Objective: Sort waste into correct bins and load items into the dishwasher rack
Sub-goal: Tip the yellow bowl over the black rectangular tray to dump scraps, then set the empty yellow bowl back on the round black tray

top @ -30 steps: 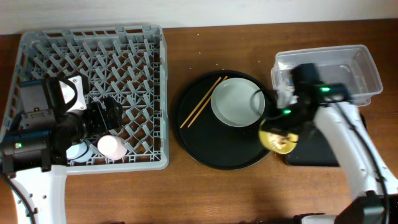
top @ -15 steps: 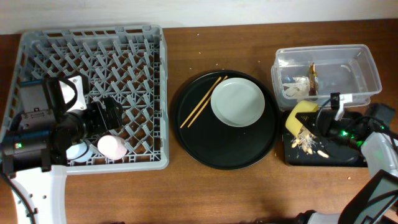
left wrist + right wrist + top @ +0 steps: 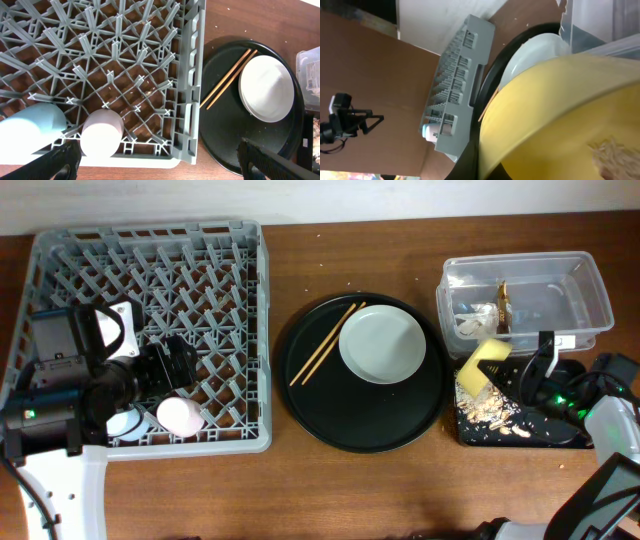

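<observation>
My right gripper swings left in the overhead view to the round black tray's bare near side next, levels the bowl (image 3: 481, 364) and lowers it.
My right gripper (image 3: 518, 376) is shut on the yellow bowl (image 3: 481, 364), holding it tipped on edge over the shallow black tray (image 3: 560, 435). Beige food scraps (image 3: 490, 411) lie in that tray. The bowl fills the right wrist view (image 3: 560, 110), with a few scraps still stuck inside. The clear tub (image 3: 580, 285) holds the white tissue (image 3: 468, 321) and brown wrapper (image 3: 503, 305). The grey plate (image 3: 382, 346) and chopsticks (image 3: 325, 343) lie on the round black tray (image 3: 320, 415). My left gripper (image 3: 160, 170) is open above the rack's (image 3: 150, 250) front edge, near the pink cup (image 3: 101, 139) and blue cup (image 3: 30, 130).
The rack fills the left of the table. The round black tray sits in the middle. The clear tub and the shallow black tray stand close together at the right edge. Bare wood shows along the front and back.
My right arm carried the yellow bowl from the round tray's edge to the shallow black tray and tipped it. Scraps now lie spread in the tray. The left arm has not moved.
</observation>
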`<state>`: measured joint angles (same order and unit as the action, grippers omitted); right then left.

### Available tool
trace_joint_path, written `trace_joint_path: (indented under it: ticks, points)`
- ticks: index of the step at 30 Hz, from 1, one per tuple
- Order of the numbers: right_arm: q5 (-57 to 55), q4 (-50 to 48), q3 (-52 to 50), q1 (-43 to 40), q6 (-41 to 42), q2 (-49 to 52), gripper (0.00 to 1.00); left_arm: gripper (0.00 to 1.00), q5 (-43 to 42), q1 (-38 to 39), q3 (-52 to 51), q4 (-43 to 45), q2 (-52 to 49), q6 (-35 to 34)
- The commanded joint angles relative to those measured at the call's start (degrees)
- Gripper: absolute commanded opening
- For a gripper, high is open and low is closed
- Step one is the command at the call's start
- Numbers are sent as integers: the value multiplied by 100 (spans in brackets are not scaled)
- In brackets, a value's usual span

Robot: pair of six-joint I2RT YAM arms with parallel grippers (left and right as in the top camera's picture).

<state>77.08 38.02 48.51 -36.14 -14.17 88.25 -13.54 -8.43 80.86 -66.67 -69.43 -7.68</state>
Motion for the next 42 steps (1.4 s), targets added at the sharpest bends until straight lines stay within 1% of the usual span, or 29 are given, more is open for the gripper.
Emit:
trace_joint_path:
  ticks: [1,3,5,6,7,8,10,12,13,14,15,16,17,21,23,24,25,26,27,28,30,32,33,35,37,38,39,40,42]
  points:
    - [356,-92,-9,-20,118,-13,4,99,-63,15,61,-4,2,94]
    - [654,-127,-9,-26,114,-13,4,99,-63,15,61,-4,2,94]
    - [1091,142,-2,0,140,-76,4,99,-63,15,61,-7,2,94]
    - [-702,35,33,52,686,-138,4,99,-63,15,61,-4,2,94]
    - [-815,293,33,57,767,-138,4,99,-63,15,61,-4,2,94]
    - [-621,422,35,114,542,-168,4,99,-63,15,61,-4,2,94]
    - [-732,400,125,138,361,-308,4,99,-63,15,61,-4,2,94]
    - [-328,463,131,140,44,-367,4,99,-63,15,61,-4,2,94]
    - [-378,468,131,142,-140,-367,4,99,-63,15,61,-4,2,94]
    - [-1386,326,131,136,656,-356,4,99,-63,15,61,-7,2,94]
    - [-1108,487,131,138,710,-358,4,99,-63,15,63,-4,2,94]
    - [7,719,131,181,-656,-358,4,99,-63,15,61,-4,2,94]
    - [153,634,131,201,-914,-358,4,99,-63,15,61,-4,2,94]
    - [37,483,133,201,55,-358,4,99,-63,15,61,-7,2,94]
    - [-402,748,221,326,717,-492,4,99,-63,15,61,-4,2,94]
    - [-787,1054,367,546,719,-623,4,99,-63,15,61,-4,2,94]
    - [-1497,1467,640,1132,737,-861,4,99,-63,15,61,-4,2,94]
    - [-2282,1628,839,1784,1071,-1036,4,99,-63,15,61,-4,2,94]
    - [-2933,1622,925,2398,1443,-1147,4,99,-63,15,61,-4,2,94]
    - [-3748,1508,964,3373,1823,-1191,4,99,-63,15,61,-4,2,94]
    - [-4767,1290,964,4686,2210,-1056,4,99,-63,15,61,-4,2,94]
    - [-5591,1001,964,5847,2216,-796,4,99,-63,15,61,-4,2,94]
    - [-6251,817,964,6472,2214,-570,4,99,-63,15,61,-4,2,94]
    - [-6889,479,964,7211,2076,-98,4,99,-63,15,61,-4,2,94]
    - [-6876,389,973,7401,2061,186,4,99,-63,15,61,-4,2,94]
    - [-6876,409,1010,7390,2050,195,23,99,-63,15,61,-4,2,94]
    - [-6876,487,1102,7390,1956,168,50,99,-63,15,61,-4,2,94]
    - [-6876,546,1191,7390,1934,146,56,99,-63,15,61,-4,2,94]
    - [-6883,876,1657,7390,1996,11,61,99,-63,15,61,-4,2,94]
